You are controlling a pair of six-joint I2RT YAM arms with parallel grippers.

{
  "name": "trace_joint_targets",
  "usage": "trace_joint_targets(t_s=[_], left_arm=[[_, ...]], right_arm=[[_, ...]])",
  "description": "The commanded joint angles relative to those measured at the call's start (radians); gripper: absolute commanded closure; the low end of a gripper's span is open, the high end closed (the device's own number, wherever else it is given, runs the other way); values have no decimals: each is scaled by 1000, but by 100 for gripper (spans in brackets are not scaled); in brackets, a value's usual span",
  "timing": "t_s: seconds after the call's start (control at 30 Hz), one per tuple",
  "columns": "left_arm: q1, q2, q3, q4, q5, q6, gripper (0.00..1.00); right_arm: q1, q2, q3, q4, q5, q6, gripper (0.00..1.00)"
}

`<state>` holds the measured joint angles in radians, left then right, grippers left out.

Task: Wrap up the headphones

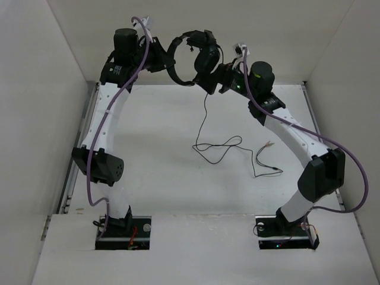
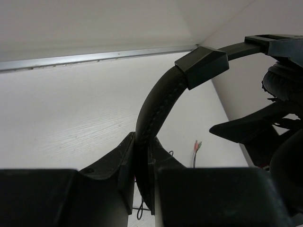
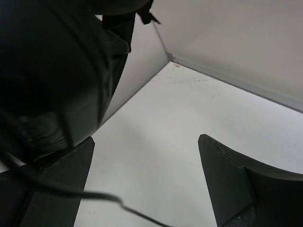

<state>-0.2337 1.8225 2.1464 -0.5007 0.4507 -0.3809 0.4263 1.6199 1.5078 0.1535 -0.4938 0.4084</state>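
Observation:
I will next bring the open fingers of my right gripper back and down, away from the crowding earcup, to close there, since the hanging cable drops below and back.
The black headphones point(image 1: 193, 56) hang in the air at the back of the table. My left gripper point(image 1: 159, 57) is shut on the padded headband point(image 2: 157, 101), which rises between its fingers point(image 2: 116, 165) and arcs right toward an earcup point(image 2: 283, 80). My right gripper point(image 1: 217, 79) stands open just right of the headphones. In the right wrist view an earcup point(image 3: 52, 71) fills the upper left next to the left finger point(image 3: 61, 184), and nothing is clamped between the fingers. The thin black cable point(image 1: 205, 110) drops to the table, loops point(image 1: 219, 147), and ends in light-tipped plugs point(image 1: 270, 144). That cable point(image 3: 102, 196) also crosses low in front of the right gripper point(image 3: 147, 175).
White walls close in the table on the left, back and right, with a metal strip point(image 2: 94, 56) along the base of the wall. Purple robot cables point(image 1: 116, 98) run along both arms. The arm bases point(image 1: 122, 228) sit at the near edge.

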Motion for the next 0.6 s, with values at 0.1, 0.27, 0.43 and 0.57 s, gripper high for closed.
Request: trace_joint_targets(t_s=[0.1,0.27,0.43,0.57], left_arm=[[40,9,125,60,134,-124,100],[89,12,128,146,216,-231,100],[121,12,156,168,232,-259,100],[149,15,171,201,252,-305,100]], right_arm=[[4,40,11,218,-26,165,8],[27,52,-72,296,-55,216,15],[73,49,-190,360,-92,233,24],[127,44,-276,415,-124,239,31]])
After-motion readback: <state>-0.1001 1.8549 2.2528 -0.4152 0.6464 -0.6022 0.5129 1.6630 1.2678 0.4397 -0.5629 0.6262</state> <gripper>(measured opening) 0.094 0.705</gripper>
